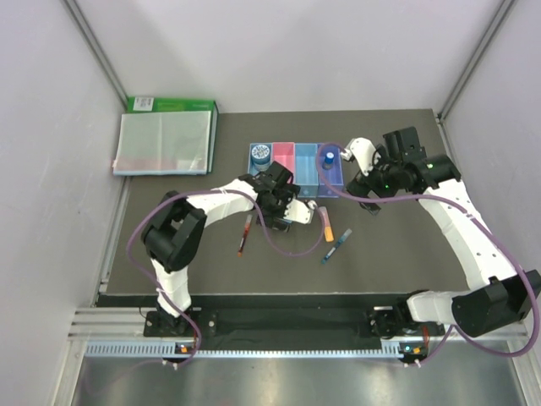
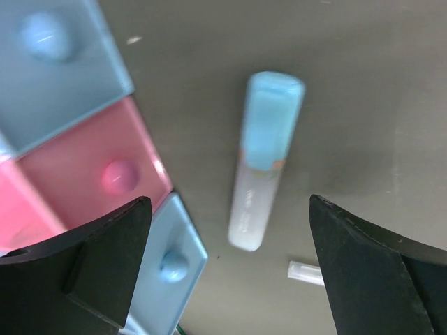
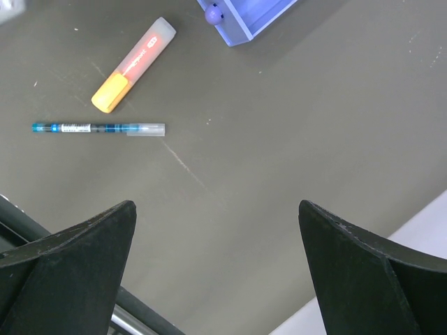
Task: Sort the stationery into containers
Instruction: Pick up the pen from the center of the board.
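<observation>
I need to turn my left gripper next and lower it over the light-blue marker's clear end (image 2: 253,208) to close there, because the marker lies slanted between its fingers in the wrist view.
The joined row of bins (image 1: 296,161) stands mid-table. A round blue item with a white patterned top (image 1: 260,155) lies in the left bin and the blue-capped bottle (image 1: 329,158) in the purple-blue bin. My left gripper (image 1: 286,211) is open and empty just in front of the bins; in its wrist view (image 2: 230,265) the light-blue marker (image 2: 262,160) lies on the mat beyond the jaws, beside the pink bin (image 2: 91,174). My right gripper (image 1: 374,200) is open and empty (image 3: 216,265) above bare mat. The orange highlighter (image 3: 133,66), blue pen (image 3: 98,128) and dark red pen (image 1: 243,235) lie on the mat. The eraser is hidden.
A clear folder with a flat green box (image 1: 165,139) lies at the back left. A corner of the purple-blue bin (image 3: 244,17) shows in the right wrist view. The clear end of the dark red pen (image 2: 305,272) lies by the marker. White walls enclose the mat.
</observation>
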`<state>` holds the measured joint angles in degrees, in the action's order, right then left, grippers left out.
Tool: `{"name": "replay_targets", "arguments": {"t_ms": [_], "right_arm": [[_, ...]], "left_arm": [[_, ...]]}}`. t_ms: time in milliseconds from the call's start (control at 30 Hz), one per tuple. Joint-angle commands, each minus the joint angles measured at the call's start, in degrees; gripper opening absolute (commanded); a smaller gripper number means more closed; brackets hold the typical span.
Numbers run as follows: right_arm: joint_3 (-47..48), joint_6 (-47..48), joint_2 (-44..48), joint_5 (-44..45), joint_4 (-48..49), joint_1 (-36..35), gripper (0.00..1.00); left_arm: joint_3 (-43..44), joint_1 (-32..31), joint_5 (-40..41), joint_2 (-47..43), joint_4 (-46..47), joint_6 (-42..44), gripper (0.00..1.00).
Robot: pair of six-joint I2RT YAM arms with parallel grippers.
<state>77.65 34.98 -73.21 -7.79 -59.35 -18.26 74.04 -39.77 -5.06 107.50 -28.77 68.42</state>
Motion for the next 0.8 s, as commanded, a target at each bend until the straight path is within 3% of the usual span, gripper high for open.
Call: {"name": "replay_targets", "arguments": {"t_ms": [0, 267, 433, 767], "right_arm": [[1.1, 0.4, 1.1, 0.4, 2.1, -0.3, 1.0], [1.1, 0.3, 1.1, 0.6, 2.8, -0.4, 0.99], [1.6, 0.1, 0.9, 0.6, 2.9, -0.5, 1.0], [2.2, 0.1, 1.0, 0.8, 3.2, -0.4, 1.0]], "left_arm": [[2.5, -0.7, -2.1, 1.9, -2.8, 5.8, 0.99], [5.6, -0.7, -1.0, 7.1, -5.2, 8.7, 0.93], [8.4, -0.7, -0.9, 10.0, -9.2, 10.3, 0.76], [12.7, -1.1, -0.7, 13.8, -20.7, 11.7, 0.62]]}}
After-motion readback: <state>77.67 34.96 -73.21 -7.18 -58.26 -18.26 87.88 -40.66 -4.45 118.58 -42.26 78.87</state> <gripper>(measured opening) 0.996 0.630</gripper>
